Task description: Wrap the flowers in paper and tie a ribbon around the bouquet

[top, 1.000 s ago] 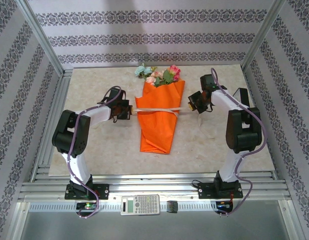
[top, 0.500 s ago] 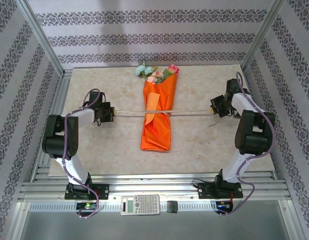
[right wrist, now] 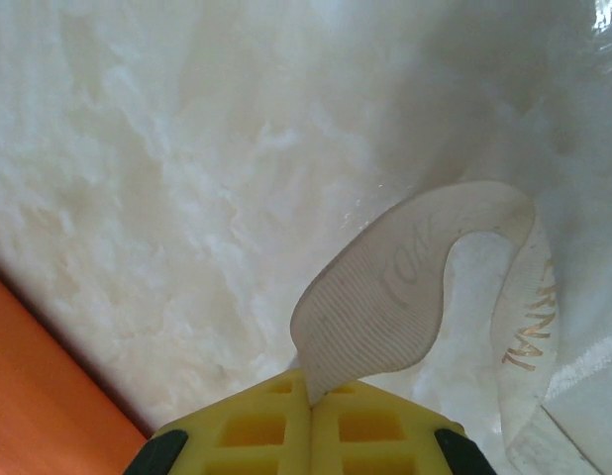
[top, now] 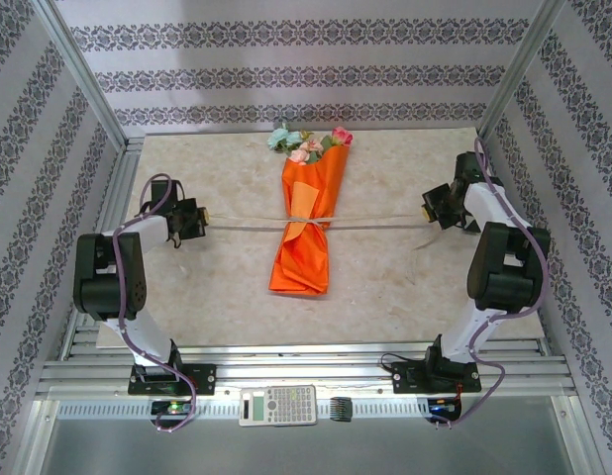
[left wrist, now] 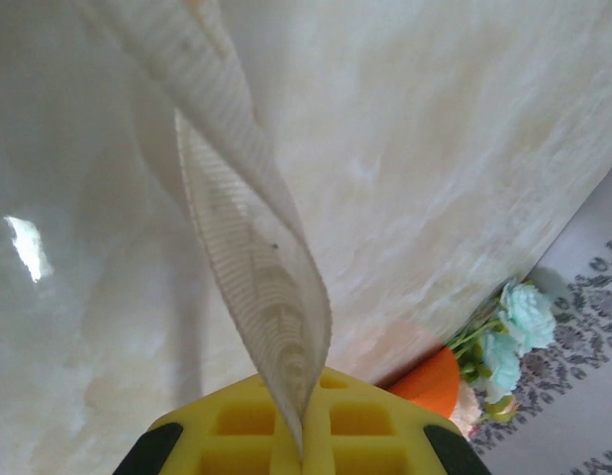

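Observation:
The left gripper should pull farther away from the cone to tighten the ribbon (top: 370,224), then let go and move across toward the cone's narrow part.
The bouquet lies mid-table: an orange paper (top: 304,247) cone with pink, red and pale blue flowers (top: 308,143) at its far end. A beige ribbon (top: 370,224) crosses the cone's waist, pinching it narrow, and runs taut to both sides. My left gripper (top: 202,215) is shut on the ribbon's left end, well left of the cone. My right gripper (top: 428,211) is shut on the right end, far right. In the left wrist view the ribbon (left wrist: 252,257) twists up out of the yellow fingertips (left wrist: 301,450). In the right wrist view the ribbon (right wrist: 385,297) curls out of the closed fingertips (right wrist: 311,401).
A calculator (top: 277,404) and a small dark object (top: 343,409) lie on the front rail. Aluminium frame posts and patterned walls close in the marble table (top: 217,287) on three sides. Each gripper is near its side edge of the table.
Both grippers have pulled outward, away from the bouquet, drawing the ribbon straight and tight. The cone's waist has cinched in and its narrow end has swung slightly left.

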Controlling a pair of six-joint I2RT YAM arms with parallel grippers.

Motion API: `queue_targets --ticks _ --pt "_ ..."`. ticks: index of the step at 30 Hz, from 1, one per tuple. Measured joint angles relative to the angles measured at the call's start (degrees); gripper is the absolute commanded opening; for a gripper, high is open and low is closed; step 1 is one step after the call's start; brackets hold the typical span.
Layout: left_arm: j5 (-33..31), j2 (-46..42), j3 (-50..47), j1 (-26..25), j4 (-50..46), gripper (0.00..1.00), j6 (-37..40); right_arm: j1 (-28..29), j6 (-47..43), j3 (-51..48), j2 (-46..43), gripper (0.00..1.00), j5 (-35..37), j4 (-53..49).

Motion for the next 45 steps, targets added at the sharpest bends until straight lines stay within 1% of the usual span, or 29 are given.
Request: queue_targets --ticks 9,16,19,24,33,39,42,43,44,45 --pt "0.6 -6.4 -4.1 4.8 -0.1 0.00 1.2 1.3 0.0 0.0 -4.7 0.00 1.9 -0.1" --pt "1.5 -12.4 -7.1 10.3 -1.4 0.00 2.8 1.2 0.0 0.9 -4.8 0.00 2.1 -0.2" --pt "2.7 -12.9 -7.7 12.0 -1.8 0.00 3.4 0.8 0.0 1.0 -4.8 0.00 2.1 -0.3" --pt "4.1 -13.0 -9.1 12.5 -2.6 0.00 3.9 -0.5 0.0 1.0 -4.8 0.00 2.0 -0.6" --pt "5.6 -14.3 -9.6 15.9 -3.9 0.00 4.5 -2.7 -0.8 1.0 -5.5 0.00 1.4 -1.4" --pt "6.2 -14.5 -9.5 15.8 -3.9 0.00 5.2 -3.0 -1.0 1.0 -6.2 0.00 0.6 -1.6" --pt "5.7 -13.9 -8.8 13.6 -4.1 0.00 5.9 -1.9 -0.8 1.0 -6.2 0.00 1.7 -1.3" --pt "5.5 -13.6 -8.5 12.1 -4.1 0.02 6.0 -1.2 -0.5 0.9 -6.2 0.00 2.2 -1.1" --pt "5.3 -13.4 -8.4 10.9 -4.1 0.09 6.0 -0.6 -0.1 0.6 -6.2 0.00 2.4 -0.7" --pt "5.1 -13.4 -8.4 9.4 -4.2 0.18 6.0 0.0 0.4 0.2 -6.2 0.00 2.6 -0.4"
